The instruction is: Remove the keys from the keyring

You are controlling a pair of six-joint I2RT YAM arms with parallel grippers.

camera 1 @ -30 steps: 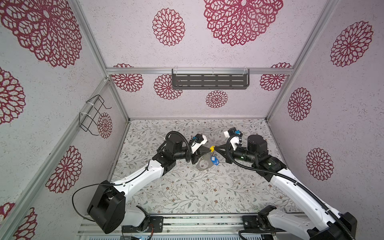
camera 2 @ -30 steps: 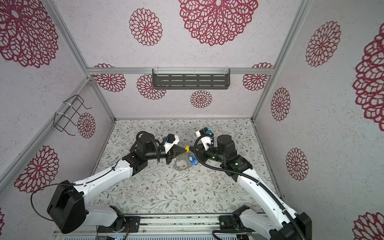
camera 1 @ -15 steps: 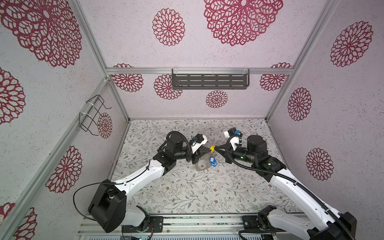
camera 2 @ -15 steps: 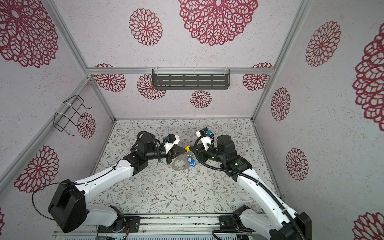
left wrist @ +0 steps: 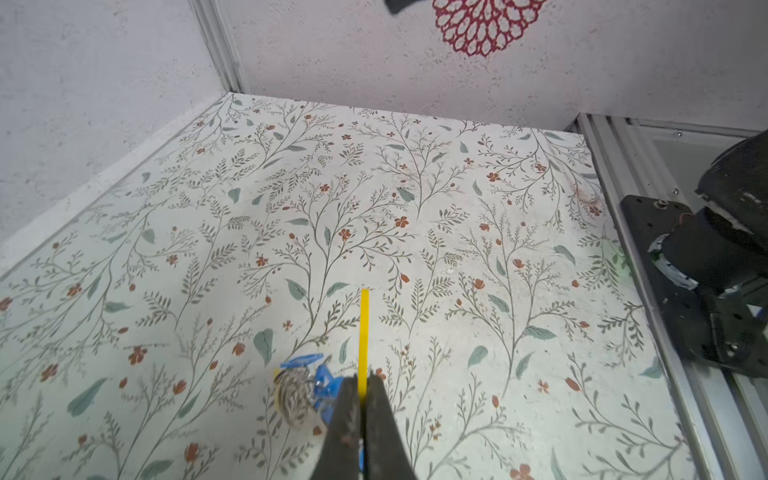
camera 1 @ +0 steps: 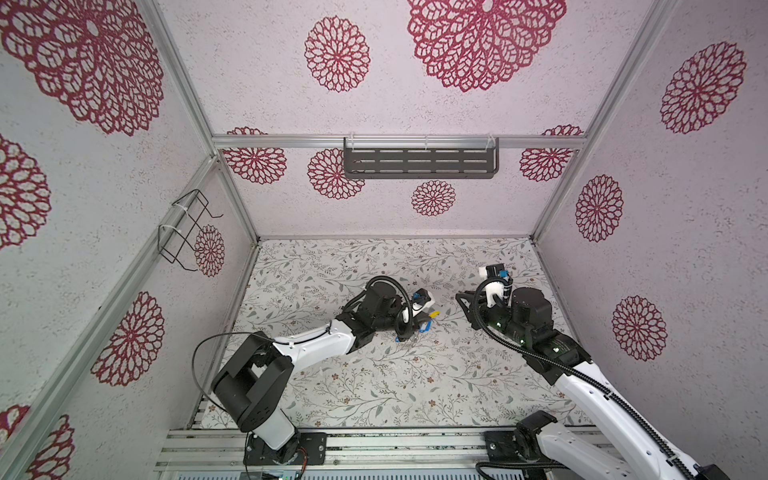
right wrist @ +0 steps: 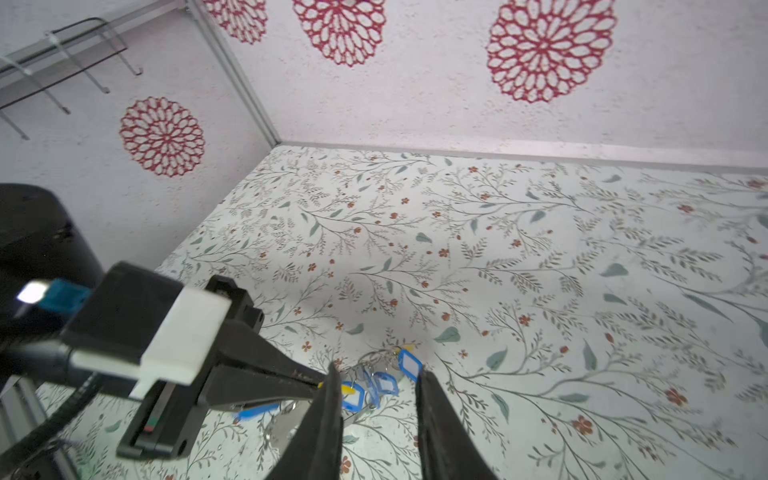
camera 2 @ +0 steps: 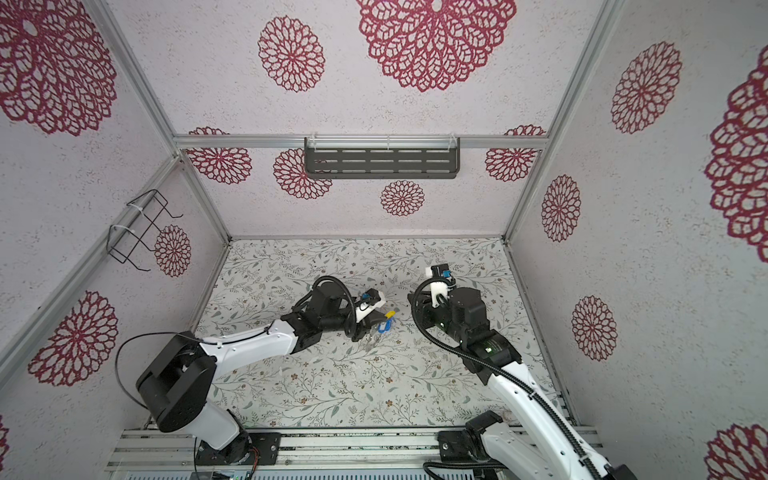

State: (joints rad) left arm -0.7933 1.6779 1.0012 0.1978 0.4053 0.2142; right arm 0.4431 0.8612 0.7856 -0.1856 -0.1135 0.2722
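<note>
The table beneath the big metal ring of keys is clear and has room for it, so the robot's left gripper will lower the ring of keys onto it and open to release the ring.
My left gripper is shut on the big metal ring of keys, a yellow part of it seen edge-on that sticks out past the fingertips. Blue tags on the ring of keys bunch beside it, low over the table. The ring of keys shows as a grey band under the left gripper's fingers, partly hidden. In both top views a yellow tag of the ring of keys sits at the left gripper's tip. My right gripper stands open and holds nothing, apart from the ring of keys and to the right of it.
A floral-patterned table fills the floor between papered walls. A dark slotted shelf hangs on the back wall and a wire rack on the left wall. The right arm's base stands at the front rail.
The right gripper has opened, let go of the ring of keys and drawn back to the right. The left gripper has kept its hold and sunk slightly toward the table with the ring of keys.
</note>
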